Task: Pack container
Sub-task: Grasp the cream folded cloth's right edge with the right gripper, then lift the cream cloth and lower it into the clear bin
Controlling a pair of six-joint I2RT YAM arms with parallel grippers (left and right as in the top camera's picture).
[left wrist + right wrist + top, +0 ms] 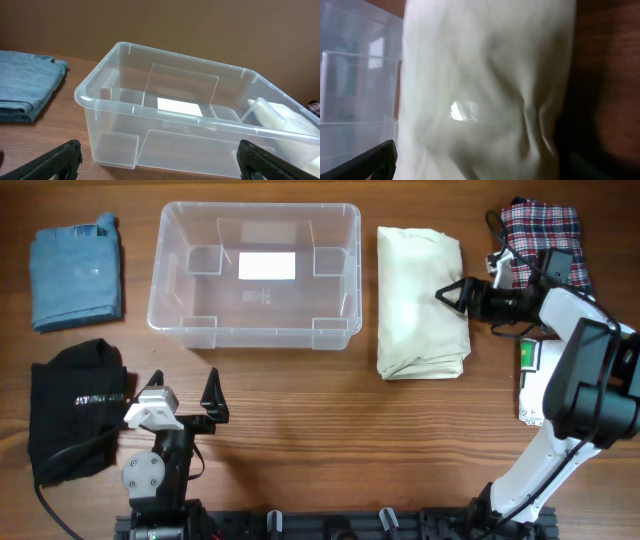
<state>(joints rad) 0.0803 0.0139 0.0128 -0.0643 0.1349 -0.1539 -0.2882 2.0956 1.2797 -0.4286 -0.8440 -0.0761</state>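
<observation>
The cream garment's long edge away from the container is at my open fingers, so my right gripper will go down onto it and push toward the container next.
The clear plastic container [160,272], with a white label on its bottom, stands empty at the table's far middle. It also shows in the left wrist view [165,116] and the right wrist view [355,90]. A folded cream garment [415,315] lies just right of it. My right gripper [447,294] is open, low over the cream garment's right part [485,75], holding nothing. My left gripper [183,388] is open and empty, in front of the container's near left corner and facing its near wall [159,152].
Folded blue jeans [75,268] lie left of the container [25,85]. A folded black garment [75,415] lies at the near left beside the left arm. A plaid garment [540,230] lies at the far right. A white and green item [530,380] lies under the right arm.
</observation>
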